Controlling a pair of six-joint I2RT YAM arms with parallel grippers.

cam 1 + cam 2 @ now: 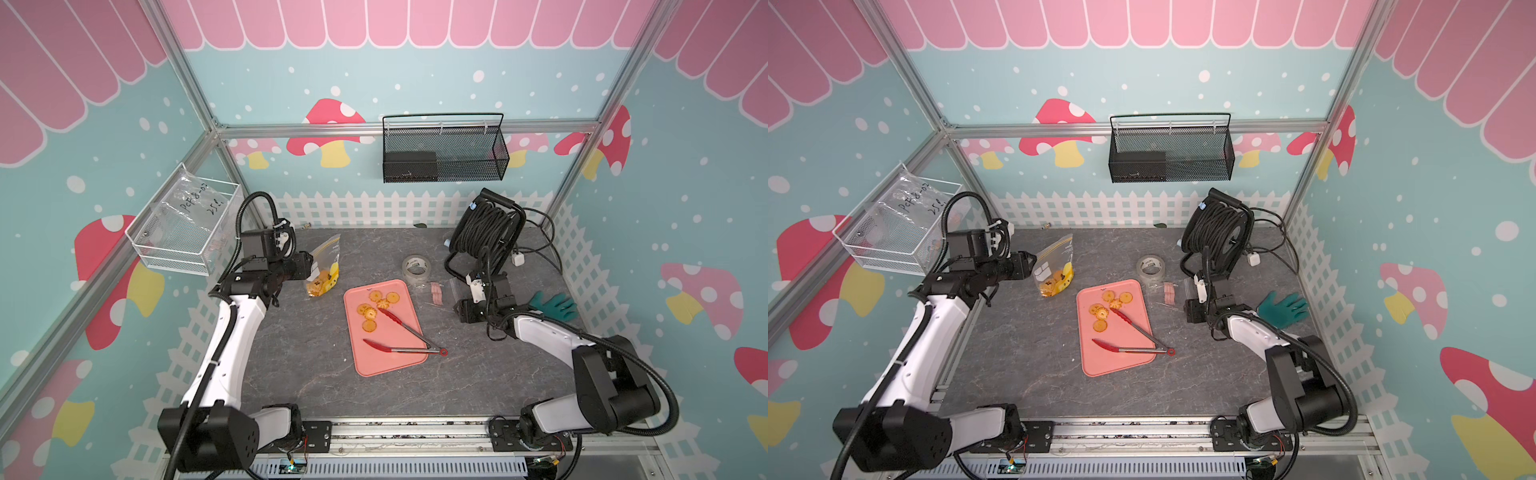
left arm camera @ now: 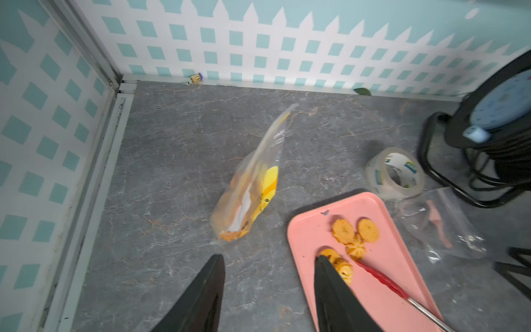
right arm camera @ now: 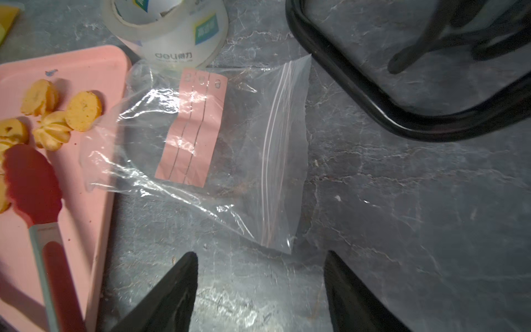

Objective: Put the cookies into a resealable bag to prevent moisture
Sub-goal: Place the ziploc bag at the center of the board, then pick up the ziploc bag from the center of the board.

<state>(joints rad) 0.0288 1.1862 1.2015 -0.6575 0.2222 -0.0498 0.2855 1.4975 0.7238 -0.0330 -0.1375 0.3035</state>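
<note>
Because the clear zip bag's near corner juts toward my open fingers, I will move my right gripper outward and down to close on the bag's lower edge (image 3: pixel 277 241).
Several golden cookies (image 1: pixel 374 311) lie on the far half of a pink tray (image 1: pixel 390 361), next to red-tipped tongs (image 1: pixel 405 336). More cookies sit inside a resealable bag (image 1: pixel 323 272) with a yellow print, which rests on the table left of the tray and looks blurred in the left wrist view (image 2: pixel 253 186). My left gripper (image 1: pixel 311 266) hovers just left of that bag, open, with nothing between its fingers (image 2: pixel 268 257). My right gripper (image 1: pixel 457 309) is right of the tray, open and empty (image 3: pixel 261 254), over bare table.
A clear zip bag with pink strips (image 3: pixel 215 143) lies just ahead of the right gripper, beside a tape roll (image 1: pixel 415 266). A black cable reel (image 1: pixel 486 232) stands at the back right, and a green glove (image 1: pixel 555 305) lies right of the right arm. Wire baskets hang on the walls.
</note>
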